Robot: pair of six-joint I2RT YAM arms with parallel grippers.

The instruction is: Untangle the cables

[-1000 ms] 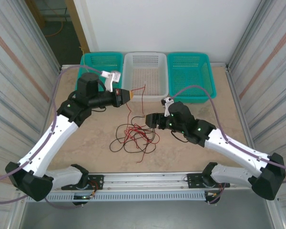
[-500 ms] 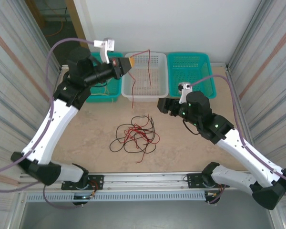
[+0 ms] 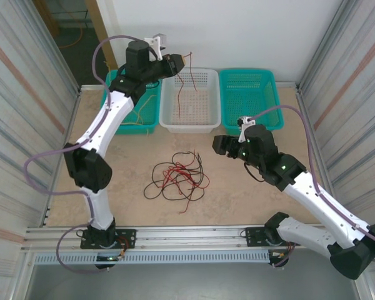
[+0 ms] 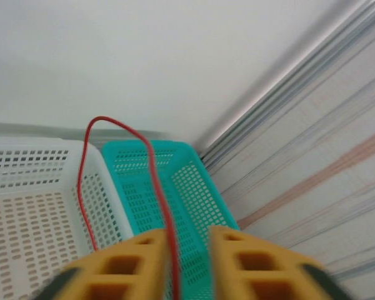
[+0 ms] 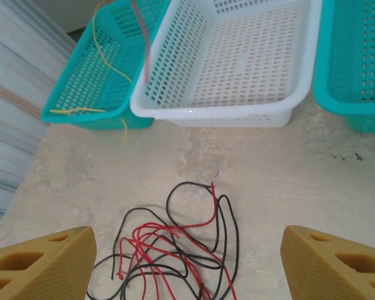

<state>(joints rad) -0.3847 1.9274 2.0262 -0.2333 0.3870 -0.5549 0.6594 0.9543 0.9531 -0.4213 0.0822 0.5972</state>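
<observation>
Next, my right gripper moves over the tangle and lowers, open, onto the red cable pieces at the tangle's far side (image 3: 177, 165) (image 5: 156, 226), as they lie exposed among the black cables.
A tangle of red and black cables (image 3: 178, 178) lies on the table's middle; in the right wrist view the same tangle of cables (image 5: 175, 250) lies below my right gripper (image 5: 187, 237), which is open and empty. My right gripper (image 3: 217, 145) hovers just right of the pile. My left gripper (image 3: 177, 62) is raised high over the white basket (image 3: 169, 122). One red cable (image 3: 191, 75) dangles from it into that basket. In the left wrist view this red cable (image 4: 155, 169) runs between the parted fingers of my left gripper (image 4: 190, 262), close to the left finger.
Three baskets line the far edge: a teal basket (image 3: 115, 78) on the left holding yellow cables (image 5: 103, 50), the white one in the middle, and another teal basket (image 3: 272, 100) on the right. Corrugated walls close both sides.
My left arm lifted the red cable off the pile and swung it back over the white basket, then its jaws parted. My right arm drew back and rose a little.
</observation>
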